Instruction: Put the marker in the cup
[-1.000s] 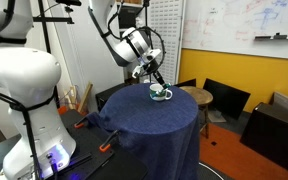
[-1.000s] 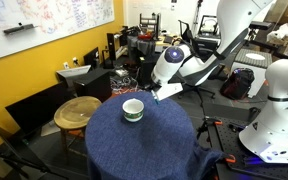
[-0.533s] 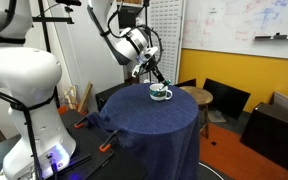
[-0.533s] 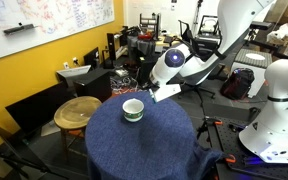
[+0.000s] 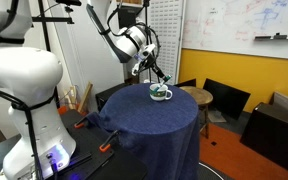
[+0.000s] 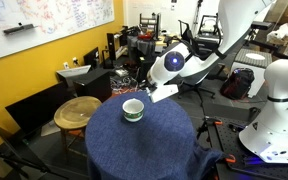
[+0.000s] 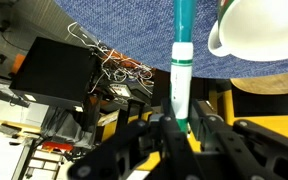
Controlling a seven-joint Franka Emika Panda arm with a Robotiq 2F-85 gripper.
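The marker's tip still hangs beside the cup, so the gripper will next move toward the right in the wrist view, over the cup's opening (image 6: 133, 106) (image 7: 268, 25), and release.
My gripper (image 7: 181, 125) is shut on the marker (image 7: 182, 50), a thin teal-green stick with a white section, which points away from the jaws. The cup (image 7: 259, 30), white with a dark green band, stands on the blue-clothed round table (image 7: 114, 25) just to the side of the marker's tip. In both exterior views the gripper (image 5: 155, 73) (image 6: 162, 92) hovers above the table edge, slightly beside and above the cup (image 5: 160, 93) (image 6: 133, 109). The marker (image 5: 160, 79) slants down toward the cup.
A round wooden stool (image 6: 79, 110) and black chairs (image 5: 224, 97) stand beside the table. A white robot body (image 5: 24, 80) is near the table. A black box (image 7: 54, 70) and tangled wires (image 7: 114, 68) lie on the floor below.
The gripper with the marker has risen slightly and shifted a little over the table edge. The cup has not moved.
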